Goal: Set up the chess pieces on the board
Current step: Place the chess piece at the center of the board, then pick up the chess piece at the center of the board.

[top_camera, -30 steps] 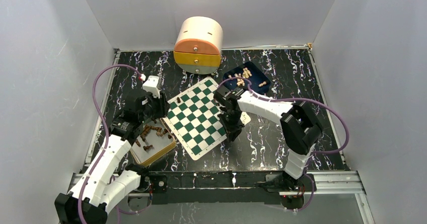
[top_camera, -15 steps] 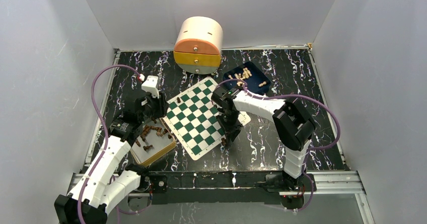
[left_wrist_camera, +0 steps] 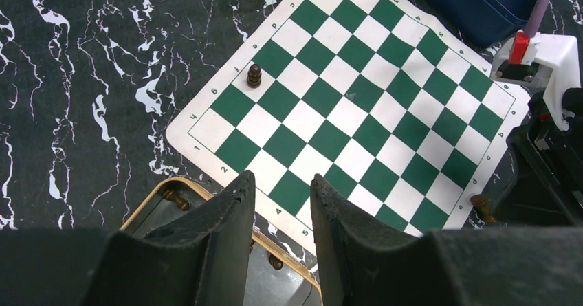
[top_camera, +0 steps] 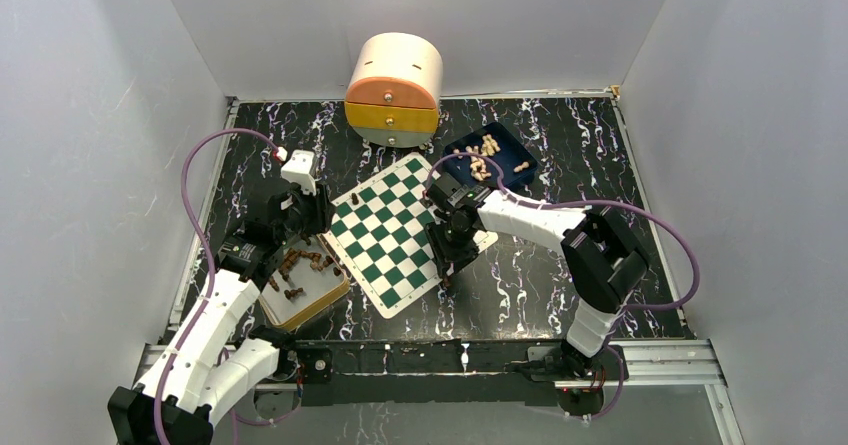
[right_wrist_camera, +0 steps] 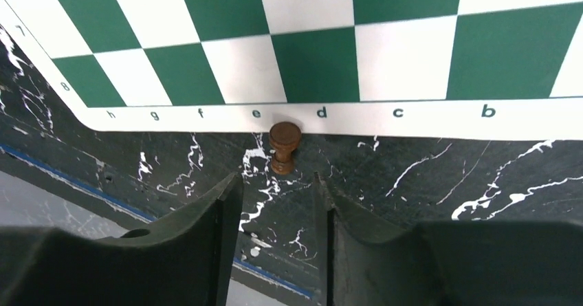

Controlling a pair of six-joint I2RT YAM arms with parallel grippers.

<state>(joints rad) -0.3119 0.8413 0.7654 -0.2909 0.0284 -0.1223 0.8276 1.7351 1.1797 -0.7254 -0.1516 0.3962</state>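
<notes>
My right gripper's open fingers are just short of the brown pawn (top_camera: 446,283) (right_wrist_camera: 284,135), which lies on its side on the tabletop. My right gripper needs to move down around it next and close on it.
The green and white board (top_camera: 390,235) lies mid-table, turned at an angle. One dark pawn (top_camera: 355,198) stands on it near its left edge and also shows in the left wrist view (left_wrist_camera: 254,75). A brown pawn (right_wrist_camera: 284,144) lies on its side on the table just off the board's lettered border (right_wrist_camera: 412,51), and also shows in the top view (top_camera: 443,282). My right gripper (right_wrist_camera: 278,182) is open and empty, with its fingertips just short of that pawn. My left gripper (left_wrist_camera: 282,189) is open and empty above the board's corner and the tray rim (left_wrist_camera: 179,186).
A tan-rimmed tray (top_camera: 318,305) with several dark pieces sits left of the board. A blue tray (top_camera: 505,143) with several beige pieces sits behind it to the right. An orange and yellow drawer unit (top_camera: 393,87) stands at the back. White walls enclose the table.
My right gripper has shifted a little left and back toward the board. The brown pawn now shows free beside the board's edge. The left arm has not moved.
</notes>
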